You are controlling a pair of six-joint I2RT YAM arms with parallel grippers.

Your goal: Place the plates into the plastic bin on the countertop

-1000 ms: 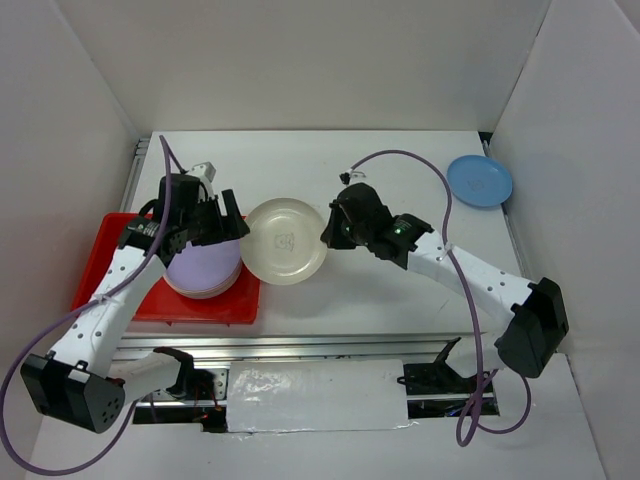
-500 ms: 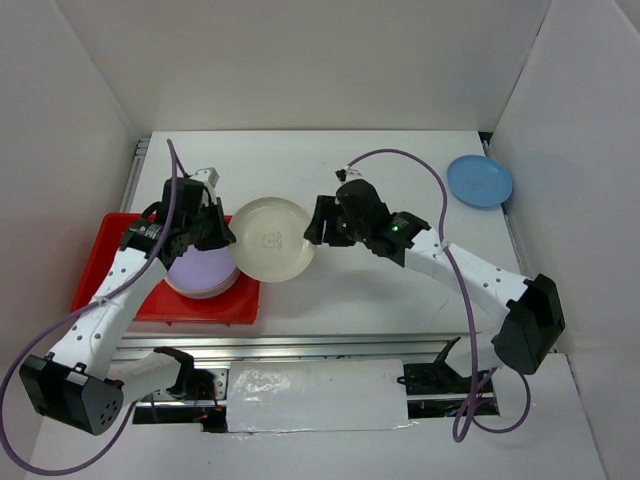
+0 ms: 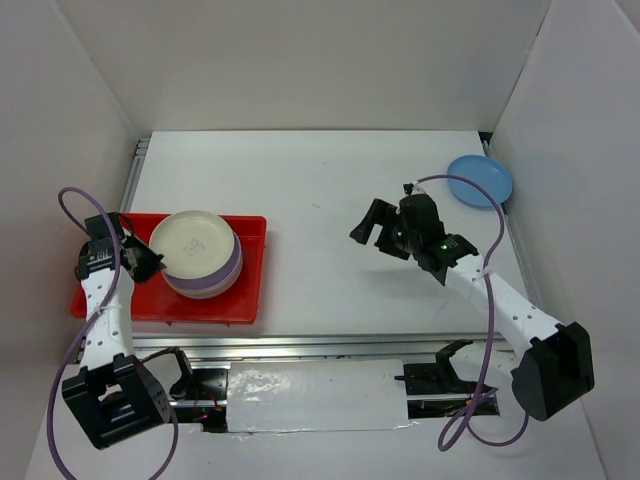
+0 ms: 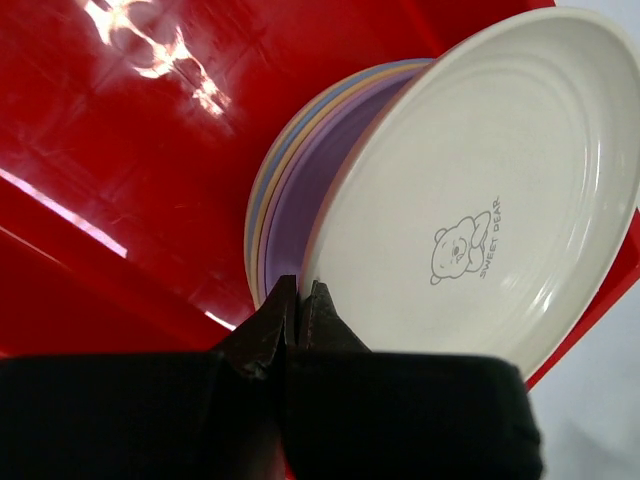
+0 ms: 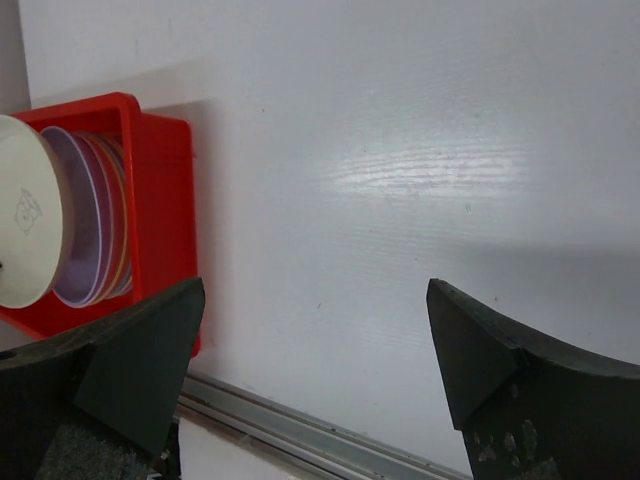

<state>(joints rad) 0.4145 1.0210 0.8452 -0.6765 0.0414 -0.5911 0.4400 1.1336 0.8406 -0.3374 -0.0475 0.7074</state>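
Observation:
Next I will swing my right gripper to the right in the top view to the blue plate, still outside the bin (image 3: 252,226), and lower onto the blue plate's near rim (image 3: 478,205).
A cream plate (image 3: 195,240) (image 4: 480,200) with a bear emblem lies over a stack of pastel plates (image 3: 226,276) (image 4: 285,190) in the red plastic bin (image 3: 252,226) (image 4: 120,150). My left gripper (image 3: 152,263) (image 4: 298,296) is at the stack's left side, shut on the cream plate's rim. Whether that plate rests fully on the stack I cannot tell. My right gripper (image 3: 374,228) (image 5: 315,300) hangs open and empty over the white countertop (image 3: 310,190), well right of the bin. A blue plate (image 3: 479,181) lies at the back right corner.
White walls close in the countertop at the back and both sides. A silver metal rail (image 3: 330,345) (image 5: 300,435) runs along the near edge. The bin sits at the left, by the left rail.
The left arm swung left with the cream plate, from mid-table to over the stack in the bin. The right gripper let go of that plate, opened wide and drew back to the right.

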